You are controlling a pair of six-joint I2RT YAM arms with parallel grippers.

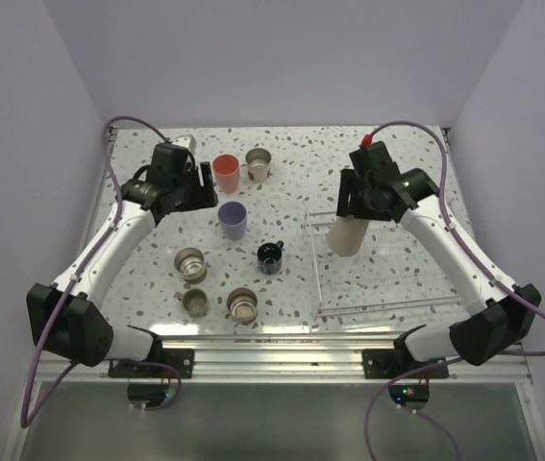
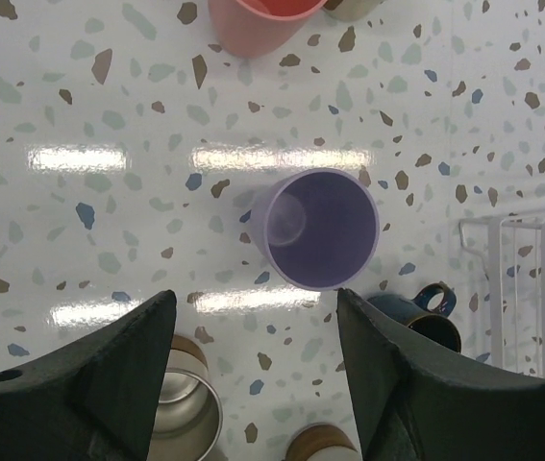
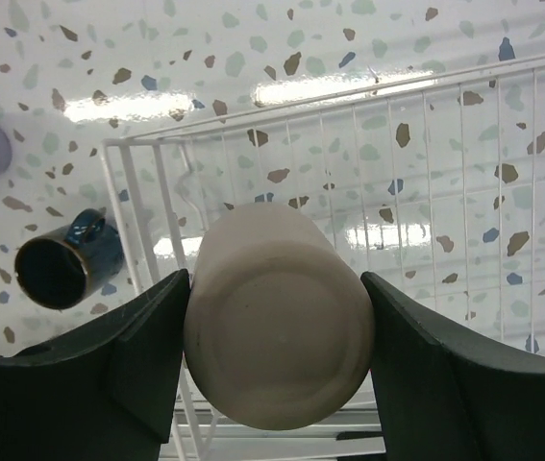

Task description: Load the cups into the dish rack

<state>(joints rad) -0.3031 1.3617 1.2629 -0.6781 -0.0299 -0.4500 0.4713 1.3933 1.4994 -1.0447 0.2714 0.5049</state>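
Note:
The right gripper moves outward and down into the rack's far corner [image 1: 322, 236] by the black mug [image 1: 270, 257] next and releases the beige cup, since that corner stands empty.
My right gripper [image 1: 349, 207] is shut on the beige cup [image 3: 277, 327], which hangs mouth down with its base facing the wrist camera, over the back-left part of the wire dish rack [image 1: 380, 288]. The rack [image 3: 445, 192] holds nothing else. My left gripper [image 2: 253, 300] is open and hovers just short of the upright lavender cup [image 2: 322, 226], nothing between its fingers. On the table stand the lavender cup [image 1: 233, 220], a coral-red cup [image 1: 225, 173], a black mug [image 1: 270, 257] and several steel cups, one [image 1: 258, 164] at the back and one [image 1: 191, 264] nearer.
Two more steel cups [image 1: 195, 302] [image 1: 242, 305] stand near the front edge, left of the rack. The black mug [image 3: 61, 269] sits just outside the rack's left wall. White walls close in the table on both sides and at the back.

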